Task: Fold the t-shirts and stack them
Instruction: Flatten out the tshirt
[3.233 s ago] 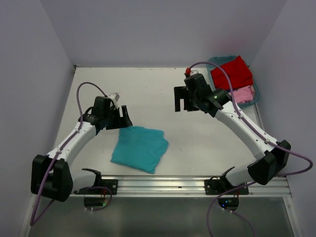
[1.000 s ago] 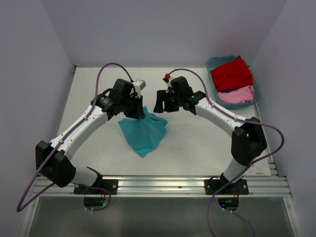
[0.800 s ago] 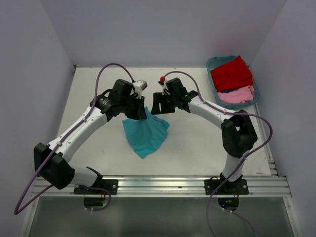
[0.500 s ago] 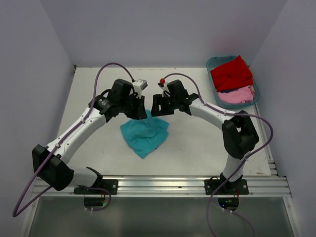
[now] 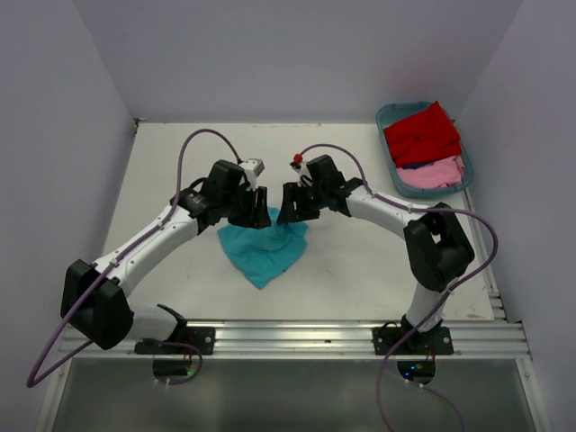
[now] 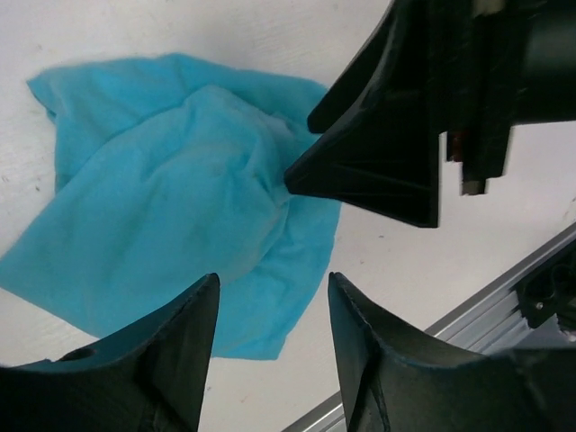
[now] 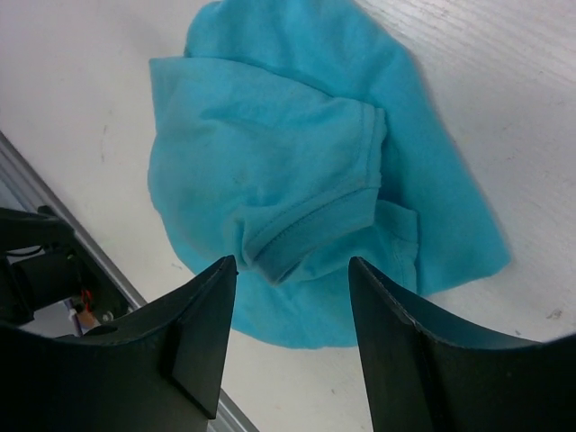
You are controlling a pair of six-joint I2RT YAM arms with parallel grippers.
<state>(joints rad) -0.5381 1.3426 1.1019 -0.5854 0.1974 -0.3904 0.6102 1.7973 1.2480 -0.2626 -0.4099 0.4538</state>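
The t-shirt's hemmed edge is folded on top, below my left gripper and to its right in the top view, so I should move that way and down next.
The turquoise t-shirt lies crumpled on the white table, with a hemmed sleeve folded on top. My left gripper hovers over the shirt's far left edge, open and empty, with the cloth below its jaws. My right gripper hovers over the far right edge, also open and empty. One of its black fingers shows in the left wrist view. The red t-shirt and the pale pink t-shirt lie in the teal tub.
The tub stands at the back right corner against the wall. An aluminium rail with the arm bases runs along the near edge; it also shows in the left wrist view. Pale walls close the table at the left, back and right.
The shirt was lifted from the front of the table in my left gripper. It has since dropped onto the table, my left jaws are open, and my right gripper has sunk closer to it.
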